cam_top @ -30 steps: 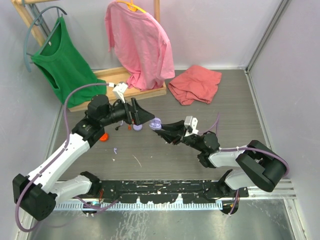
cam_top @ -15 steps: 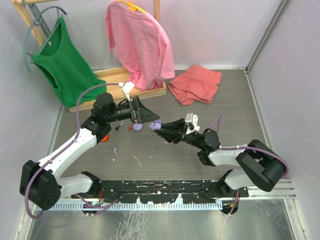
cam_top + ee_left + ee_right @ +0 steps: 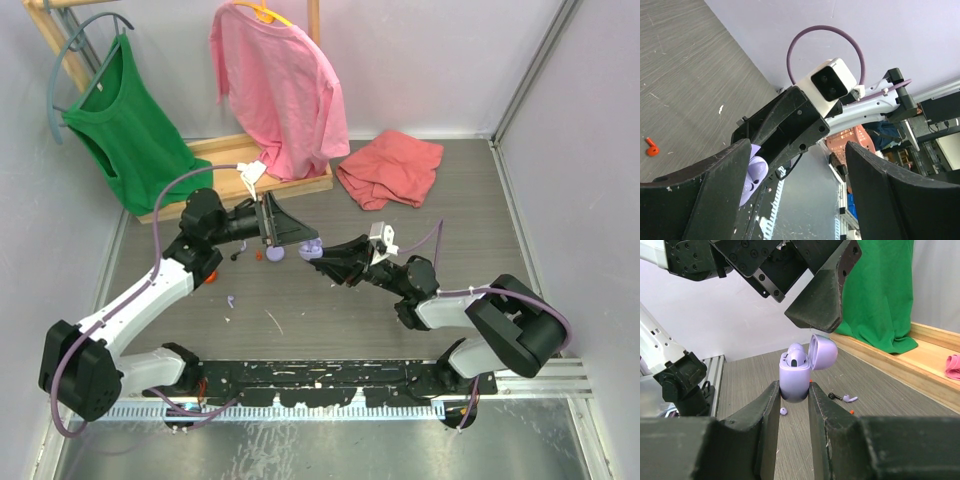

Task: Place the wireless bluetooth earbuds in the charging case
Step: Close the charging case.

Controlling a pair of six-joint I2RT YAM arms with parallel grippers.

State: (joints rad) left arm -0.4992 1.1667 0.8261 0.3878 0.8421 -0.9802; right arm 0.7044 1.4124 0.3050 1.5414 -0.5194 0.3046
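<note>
My right gripper should carry the case down to the clear tabletop near the red cloth and then let go, because that tabletop is below the gripper, to its right in the top view.
My right gripper [image 3: 793, 391] is shut on the lavender charging case [image 3: 794, 380] and holds it upright above the table with its lid [image 3: 823, 351] flipped open. A lavender earbud [image 3: 795, 359] sits in the case. My left gripper [image 3: 299, 236] hovers open just above and behind the case, and nothing is between its fingers [image 3: 821, 310]. In the left wrist view the case [image 3: 755, 173] peeks out beside the left finger. On the table lie a black earbud [image 3: 836, 396], a lavender earbud [image 3: 851, 399] and a red-orange earbud [image 3: 651, 147].
A wooden rack [image 3: 225, 160] with a green top [image 3: 125, 115] and a pink shirt [image 3: 280, 85] stands at the back left. A red cloth [image 3: 390, 168] lies at the back. An orange disc [image 3: 208, 275] and small lavender bits [image 3: 231, 300] lie left of the grippers.
My left gripper has shifted right, closer to the case, and its jaws have narrowed a little. The right gripper has kept the case still.
</note>
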